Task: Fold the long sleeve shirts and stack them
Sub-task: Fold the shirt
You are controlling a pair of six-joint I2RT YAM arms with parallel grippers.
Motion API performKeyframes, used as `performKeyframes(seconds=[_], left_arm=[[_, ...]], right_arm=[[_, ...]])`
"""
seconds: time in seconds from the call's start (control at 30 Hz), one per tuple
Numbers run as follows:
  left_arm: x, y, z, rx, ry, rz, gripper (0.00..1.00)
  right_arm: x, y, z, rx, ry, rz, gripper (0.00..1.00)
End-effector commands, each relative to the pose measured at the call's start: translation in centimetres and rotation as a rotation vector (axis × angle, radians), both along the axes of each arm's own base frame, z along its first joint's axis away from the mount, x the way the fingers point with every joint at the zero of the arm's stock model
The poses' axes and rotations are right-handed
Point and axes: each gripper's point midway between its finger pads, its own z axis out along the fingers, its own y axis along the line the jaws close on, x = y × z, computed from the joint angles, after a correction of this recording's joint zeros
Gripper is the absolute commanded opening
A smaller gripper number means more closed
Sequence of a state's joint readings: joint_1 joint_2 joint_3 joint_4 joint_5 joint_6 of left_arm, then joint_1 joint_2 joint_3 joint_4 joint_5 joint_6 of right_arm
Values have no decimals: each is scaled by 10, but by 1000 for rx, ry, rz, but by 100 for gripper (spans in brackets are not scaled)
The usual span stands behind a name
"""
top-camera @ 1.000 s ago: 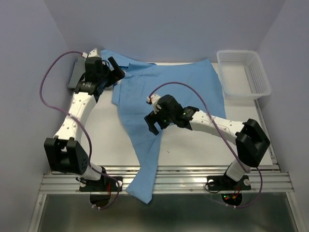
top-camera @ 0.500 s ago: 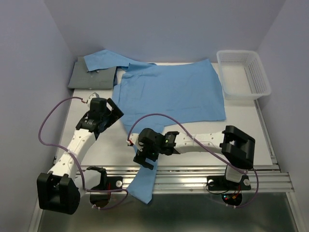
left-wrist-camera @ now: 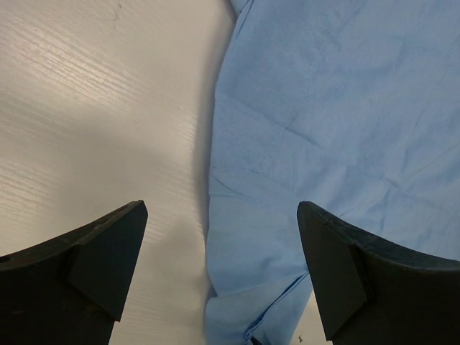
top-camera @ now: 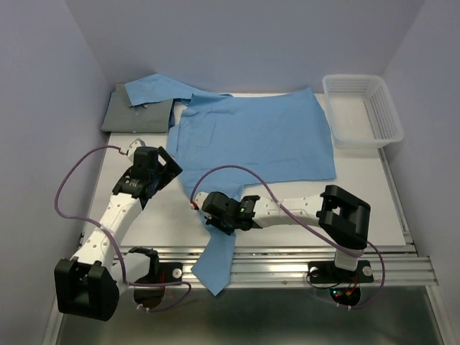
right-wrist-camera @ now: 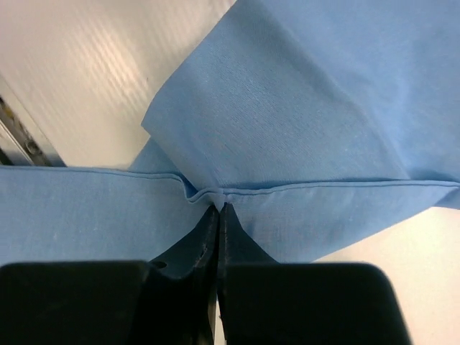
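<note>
The left gripper moves back toward the front bar and down onto the blue sleeve's loose end next, since that end hangs past my right gripper.
The sky-blue long sleeve shirt (top-camera: 251,136) lies spread across the middle of the table, and one sleeve (top-camera: 215,262) hangs over the front edge. My right gripper (top-camera: 210,220) is low on that sleeve near the front edge. In the right wrist view it (right-wrist-camera: 218,205) is shut, pinching the sleeve's stitched hem (right-wrist-camera: 287,190). The grey shirt (top-camera: 133,118) lies folded at the back left, with the blue shirt's other sleeve (top-camera: 154,90) draped over its far edge. My left gripper (top-camera: 171,171) hovers open over the blue shirt's left edge (left-wrist-camera: 215,165), holding nothing.
A white mesh basket (top-camera: 363,108) stands at the back right corner. Bare white table (left-wrist-camera: 93,108) lies left of the blue shirt. A metal rail (top-camera: 287,262) runs along the front edge, under the hanging sleeve.
My left arm has pulled back from the back left corner to the table's left middle. My right gripper moved forward along the sleeve and shut on its hem.
</note>
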State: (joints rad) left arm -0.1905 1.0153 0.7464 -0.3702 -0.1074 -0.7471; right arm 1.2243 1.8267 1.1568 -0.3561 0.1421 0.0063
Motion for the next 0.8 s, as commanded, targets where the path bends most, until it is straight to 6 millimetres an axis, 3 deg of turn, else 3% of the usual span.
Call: performKeyframes(seconds=[0.0, 0.13, 0.23, 0.27, 0.33, 0.4, 0.53, 0.6, 0.67, 0.7, 0.73, 0.77], left_arm=[[7, 3, 4, 38, -9, -5, 99], [14, 0, 6, 46, -12, -23, 99], [20, -1, 4, 51, -5, -36, 99], [22, -2, 4, 51, -6, -40, 99], [25, -3, 0, 56, 11, -47, 99], [30, -5, -3, 61, 21, -59, 99], [37, -14, -4, 45, 34, -103, 99], [32, -21, -10, 29, 53, -140, 99], [21, -31, -16, 15, 74, -181, 99], [14, -35, -18, 12, 79, -194, 99], [6, -45, -15, -25, 70, -223, 99], [-7, -50, -26, -39, 97, -246, 99]], right_arm=[[33, 29, 74, 204, -111, -133, 1], [55, 14, 101, 319, -45, -266, 1], [73, -20, 100, 396, 69, -403, 1], [89, -37, 99, 421, 84, -458, 1], [95, -64, 83, 409, 107, -518, 5], [108, -85, 81, 440, 133, -568, 10], [116, -112, 49, 372, 155, -660, 15], [118, -116, 42, 345, 152, -678, 37], [115, -113, 49, 365, 162, -670, 59], [115, -112, 61, 398, 147, -662, 72], [115, -112, 69, 419, 138, -663, 100], [115, -113, 77, 439, 130, -667, 100]])
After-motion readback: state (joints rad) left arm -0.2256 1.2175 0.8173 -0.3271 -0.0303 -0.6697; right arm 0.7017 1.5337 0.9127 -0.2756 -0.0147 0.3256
